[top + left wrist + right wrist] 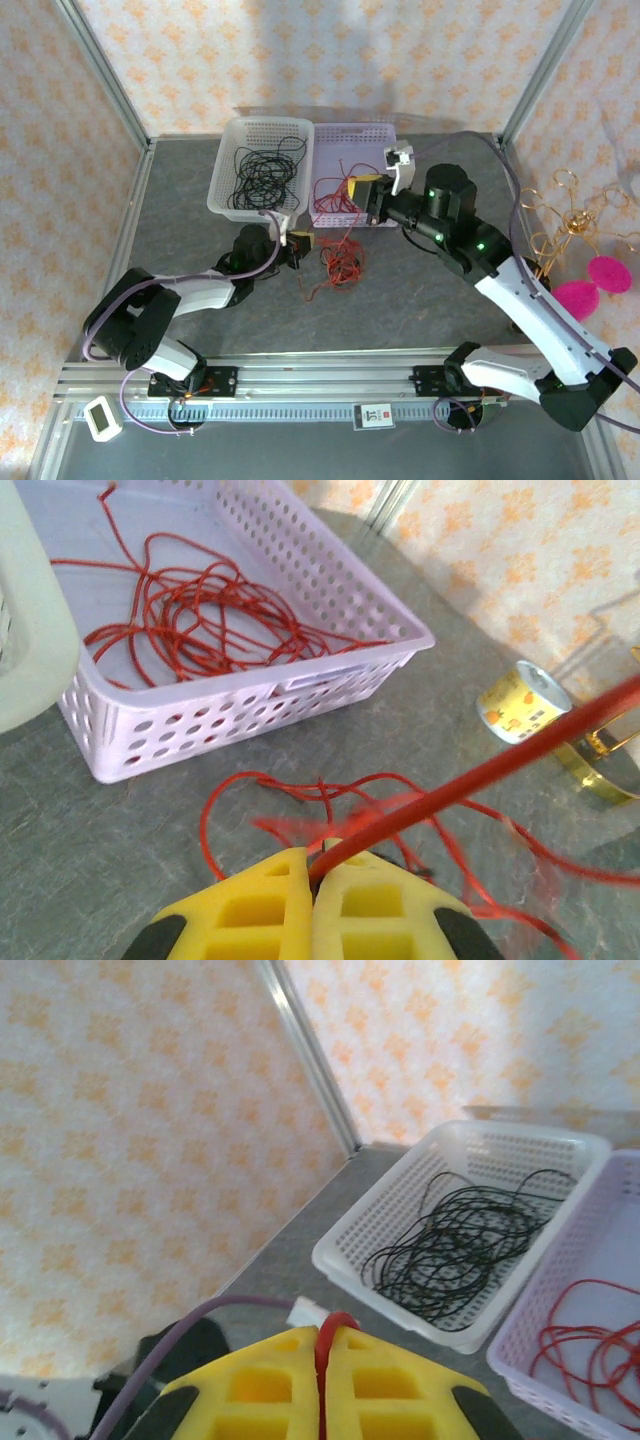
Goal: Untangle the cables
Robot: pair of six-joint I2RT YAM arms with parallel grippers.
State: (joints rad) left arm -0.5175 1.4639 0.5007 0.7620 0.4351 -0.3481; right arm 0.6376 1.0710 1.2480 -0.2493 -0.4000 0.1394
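Note:
The far part of the lavender basket's bottom is outward of the robot's right gripper, so the gripper will next rise outward, then come down over that part to release the red cable.
The loose cables (342, 262) lie as a small red tangle on the grey table in front of the two baskets. My left gripper (299, 244) sits just left of the tangle. In the left wrist view its yellow fingers (260, 905) are shut on one red cable (480, 780), which runs taut up to the right over the tangle (330, 805). My right gripper (358, 190) hovers at the lavender basket's front edge, above the tangle. Its fingers (385, 1380) are shut on a red cable (328, 1332) that loops over their tips.
A white basket (228, 190) holds coiled black cables (262, 170). Beside it, a lavender basket (375, 135) holds red cables (335, 195). A gold wire ornament (575, 220) and pink discs (590, 285) stand at the right. A small yellow can (523, 702) lies on the table.

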